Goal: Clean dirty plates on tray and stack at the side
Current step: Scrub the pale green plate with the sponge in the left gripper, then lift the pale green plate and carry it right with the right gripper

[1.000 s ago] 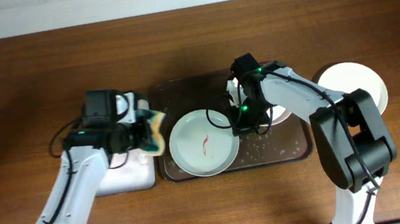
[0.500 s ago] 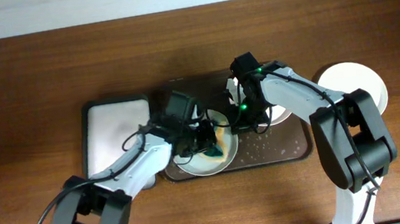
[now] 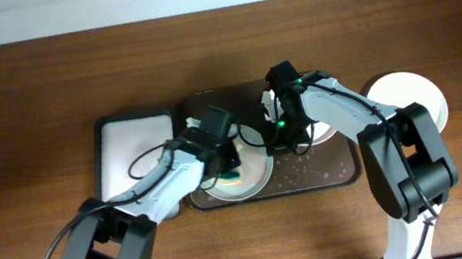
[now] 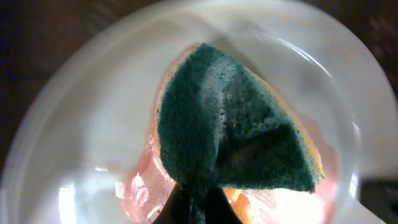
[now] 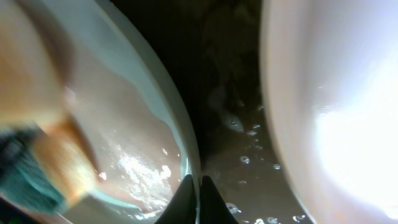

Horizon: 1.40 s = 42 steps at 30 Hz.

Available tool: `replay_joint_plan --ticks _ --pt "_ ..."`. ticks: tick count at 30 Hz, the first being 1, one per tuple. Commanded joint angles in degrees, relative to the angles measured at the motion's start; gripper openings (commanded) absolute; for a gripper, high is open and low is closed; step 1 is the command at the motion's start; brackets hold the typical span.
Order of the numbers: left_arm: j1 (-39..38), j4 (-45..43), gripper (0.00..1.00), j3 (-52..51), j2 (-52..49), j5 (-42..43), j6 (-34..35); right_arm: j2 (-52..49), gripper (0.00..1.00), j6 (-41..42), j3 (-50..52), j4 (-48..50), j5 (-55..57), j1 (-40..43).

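Observation:
The robot should next lift the sponge in its left gripper, carry it across left in the overhead view to the plate-free tray (image 3: 133, 149) of white soap foam and lower it there to let go.
A pale green plate (image 3: 253, 173) lies at the left of the dark brown tray (image 3: 326, 173). My left gripper (image 3: 229, 159) is shut on a green-and-yellow sponge (image 4: 233, 134) and presses it on the plate (image 4: 87, 124), where red foam is smeared. My right gripper (image 3: 276, 141) is shut on the plate's right rim (image 5: 186, 149). A second plate (image 3: 324, 126) lies on the tray under the right arm and shows in the right wrist view (image 5: 336, 112). A white plate (image 3: 410, 97) sits on the table to the right of the tray.
A smaller white-lined tray (image 3: 132, 156) stands left of the brown tray. Foam specks (image 3: 308, 171) dot the brown tray's floor. Wooden table (image 3: 29, 93) all round.
My left arm swung right from the white-lined tray, carrying the sponge onto the green plate; the red mark is now covered and smeared. The right arm stayed put.

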State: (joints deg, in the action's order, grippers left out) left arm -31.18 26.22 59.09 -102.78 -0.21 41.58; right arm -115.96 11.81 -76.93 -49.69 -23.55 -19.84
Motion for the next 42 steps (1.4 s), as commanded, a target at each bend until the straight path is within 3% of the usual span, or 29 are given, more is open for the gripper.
replay_joint_plan --ticks 1,4,5,8,12,14,19,22,23,25,26,32,37,40,42 --pt "3.3 1.3 0.0 0.9 3.9 -7.1 -8.8 1.4 0.04 -0.1 0.1 -0.7 0.0 -0.4" --pt "3.4 8.7 0.0 3.3 15.0 -7.2 -10.4 1.4 0.04 -0.2 0.1 -0.7 0.0 -0.4" --pt "3.7 10.8 0.0 3.3 18.4 -7.8 -10.4 1.4 0.16 -0.2 0.1 -0.9 0.0 -0.4" --pt "6.8 15.3 0.0 3.3 22.9 -13.1 -10.4 1.4 0.19 -0.2 0.1 -0.9 0.0 -0.4" --pt "15.5 17.5 0.0 0.9 21.1 -12.7 -10.6 1.3 0.1 -0.2 1.4 -1.1 0.0 -0.5" --pt "18.0 16.3 0.0 -1.1 17.8 -8.5 -16.9 1.2 0.04 -0.2 2.7 -1.1 0.0 -0.5" --pt "22.0 11.3 0.0 -1.1 7.9 -2.8 -28.1 2.1 0.04 -0.7 2.0 -2.3 -0.2 -0.5" --pt "23.1 8.5 0.0 -1.1 3.2 -2.1 -28.4 8.3 0.04 -1.0 -0.8 -3.8 6.5 -0.5" --pt "23.1 7.8 0.04 -1.1 1.9 -2.1 -28.4 11.3 0.04 -1.0 -1.0 -4.0 10.8 -0.5" --pt "23.2 7.0 0.56 -1.1 1.2 -3.0 -28.4 16.2 0.04 -1.0 -1.0 -4.5 20.1 -0.5" --pt "23.1 6.5 0.7 -1.1 1.2 -4.5 -28.4 19.0 0.04 -1.1 -1.0 -4.6 25.7 -0.5" --pt "23.1 1.1 0.77 -1.2 1.2 -5.2 -28.4 24.5 0.04 -1.4 -1.0 -4.5 49.6 -6.8" --pt "23.1 -1.3 0.77 -1.2 -1.2 -5.2 -28.4 24.5 0.04 -0.1 -1.0 -2.4 62.2 -17.2" --pt "23.1 -1.7 0.53 -1.2 -3.0 -5.2 -28.4 24.5 0.04 0.8 -1.0 -2.0 67.0 -19.6" --pt "23.1 -2.7 0.11 -1.2 -3.0 -5.2 -28.4 24.5 0.04 1.2 -1.0 -1.9 69.7 -20.7"
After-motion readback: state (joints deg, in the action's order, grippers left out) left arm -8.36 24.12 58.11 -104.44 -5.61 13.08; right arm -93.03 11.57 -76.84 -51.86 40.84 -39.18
